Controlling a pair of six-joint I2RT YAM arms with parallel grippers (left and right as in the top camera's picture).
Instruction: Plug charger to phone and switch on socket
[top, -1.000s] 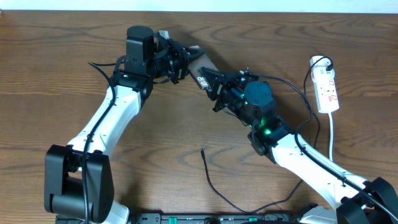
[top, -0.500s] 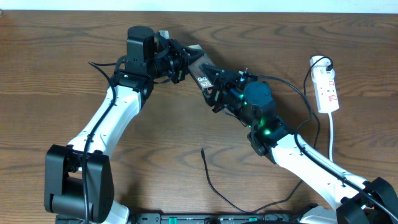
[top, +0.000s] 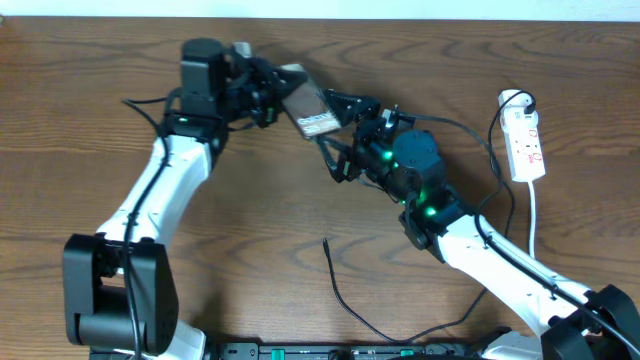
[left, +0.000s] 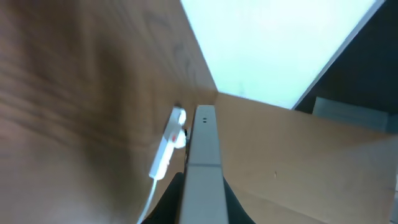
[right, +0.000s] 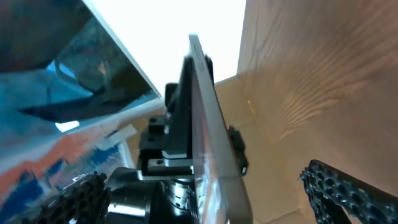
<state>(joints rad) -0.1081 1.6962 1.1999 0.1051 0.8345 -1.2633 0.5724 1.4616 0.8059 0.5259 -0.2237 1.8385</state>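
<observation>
I need to move my right gripper away from the phone (top: 312, 112) and back next, because my left gripper holds the phone. I should then turn my right gripper's fingers down and lower them onto the charger's plug end (top: 326, 245).
The phone (top: 312, 112) is held above the table at the back, with my left gripper (top: 283, 98) shut on its left end. In the left wrist view the phone (left: 204, 155) shows edge-on between the dark jaws of the left gripper (left: 202, 202). My right gripper (top: 344, 132) stands open around the phone's right end, its fingers apart from it. The right wrist view shows the phone (right: 208, 124) edge-on between the wide fingers (right: 348, 193). The charger (top: 335, 275) lies loose on the table, held by neither gripper. The socket (top: 527, 140) lies at the far right.
The socket's white cord (top: 533, 215) runs toward the front edge at the right. A thin black cable (top: 470, 140) runs from the socket under the right arm to its loose end on the table. The white socket (left: 166, 146) also shows in the left wrist view.
My right gripper has opened and let go of the phone. The left arm has shifted left and slightly back, carrying the phone with it.
</observation>
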